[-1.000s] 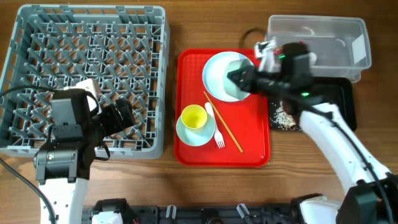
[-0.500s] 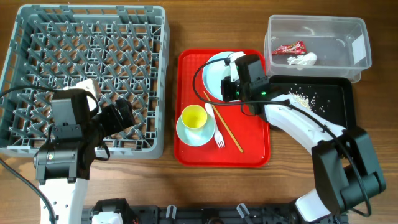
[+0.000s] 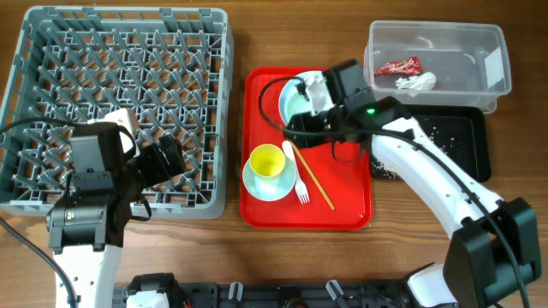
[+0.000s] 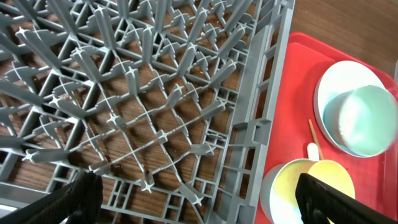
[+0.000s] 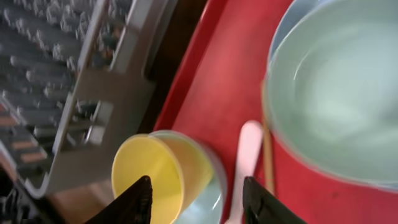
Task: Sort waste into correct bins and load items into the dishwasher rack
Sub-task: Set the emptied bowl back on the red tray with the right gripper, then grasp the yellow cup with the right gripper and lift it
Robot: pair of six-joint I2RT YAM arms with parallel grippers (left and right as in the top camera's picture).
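My right gripper has the yellow cup below it and to its left in the overhead view, so next it should move down onto the yellow cup's rim by the fork.
The grey-blue dishwasher rack (image 3: 120,103) stands at the left, with my open, empty left gripper (image 3: 167,158) over its front right part; the left wrist view shows its pegs (image 4: 155,93). On the red serving tray (image 3: 342,214) the mint bowl (image 3: 300,109) sits on the white plate (image 3: 285,90). The yellow cup (image 3: 266,160) stands on the saucer (image 3: 272,186), beside the fork (image 3: 300,186) and chopsticks (image 3: 312,180). My right gripper (image 3: 298,128) is open and empty above the tray, between bowl and cup. In the right wrist view its jaws (image 5: 199,199) hang over the cup (image 5: 155,171) and fork (image 5: 245,155).
The clear tub (image 3: 479,43) at the back right holds the red wrapper (image 3: 396,66) and the white tissue (image 3: 417,81). The black tray (image 3: 467,145) in front of it holds rice scraps (image 3: 390,162). The rack's right wall lies close to the red tray's left edge.
My right arm has swung from over the tub and black tray to over the red tray, then down-left toward the cup. The left arm has not moved.
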